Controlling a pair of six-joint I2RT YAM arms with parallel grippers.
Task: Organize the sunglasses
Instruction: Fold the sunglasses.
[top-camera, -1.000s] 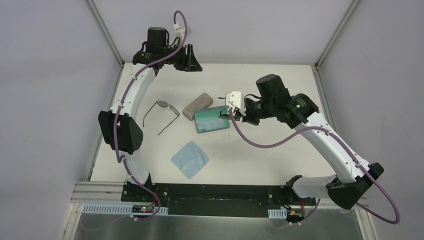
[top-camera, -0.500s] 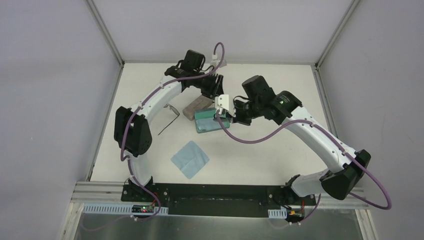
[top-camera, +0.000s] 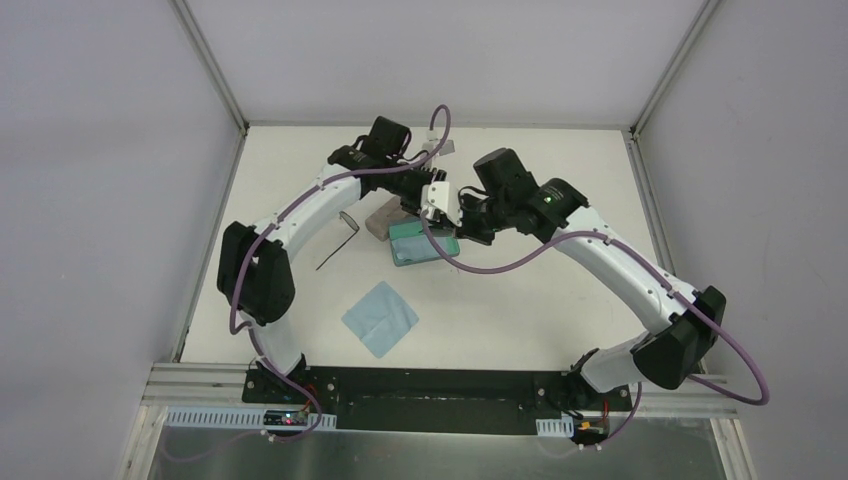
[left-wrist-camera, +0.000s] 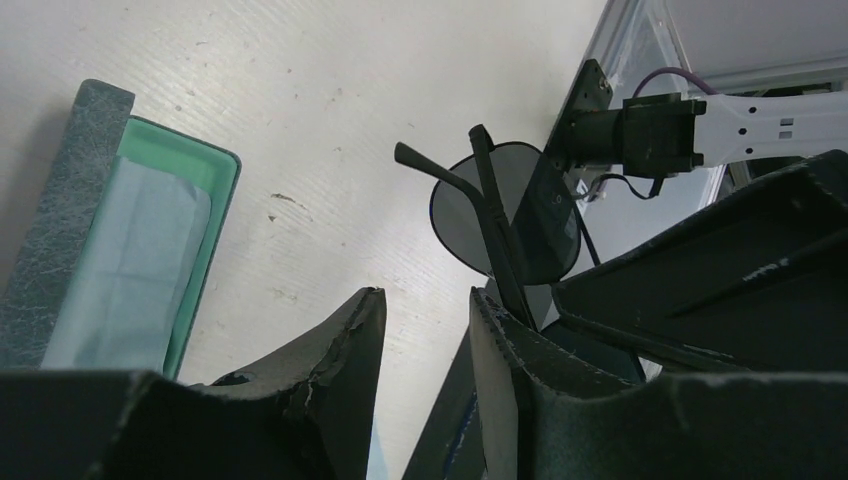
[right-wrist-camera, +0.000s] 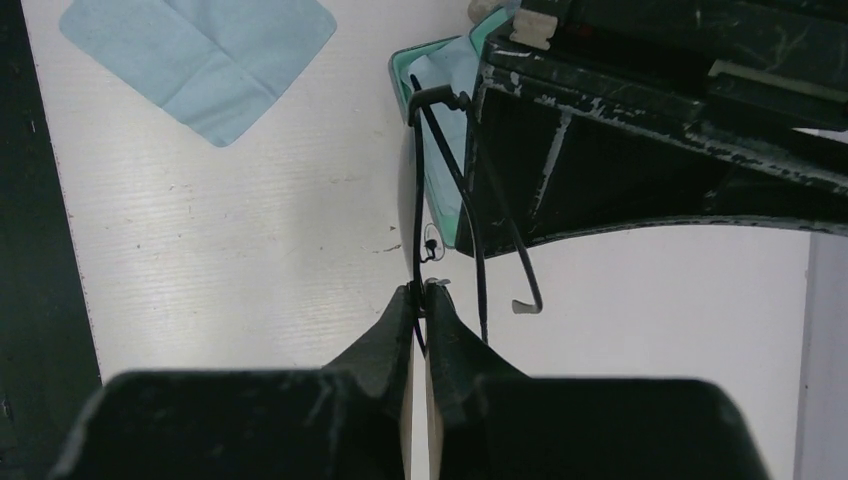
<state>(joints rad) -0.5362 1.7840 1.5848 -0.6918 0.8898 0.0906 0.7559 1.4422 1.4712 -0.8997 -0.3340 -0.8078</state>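
The tabletop is bare on the near side of the green case, so the right gripper will move back and down next and release the sunglasses' frame on that spot.
My right gripper (right-wrist-camera: 421, 292) is shut on the thin black frame of one pair of sunglasses (right-wrist-camera: 440, 170) and holds it just above the open green case (top-camera: 425, 247). The case has a green lining and a light blue cloth inside (left-wrist-camera: 130, 270). The held sunglasses also show in the left wrist view (left-wrist-camera: 505, 215). My left gripper (left-wrist-camera: 425, 305) is open and empty, right beside the held pair, over the case's far side (top-camera: 415, 200). The second pair of sunglasses (top-camera: 348, 222) lies on the table to the left, partly hidden by my left arm.
A closed beige case (top-camera: 383, 218) lies against the green case's left end, under my left wrist. A light blue square cloth (top-camera: 380, 318) lies on the near table, also seen in the right wrist view (right-wrist-camera: 200, 50). Metal frame posts edge the table at the back.
My left arm has swung from the back left corner to the centre, beside the right gripper. My right gripper has moved left with the sunglasses, over the open case.
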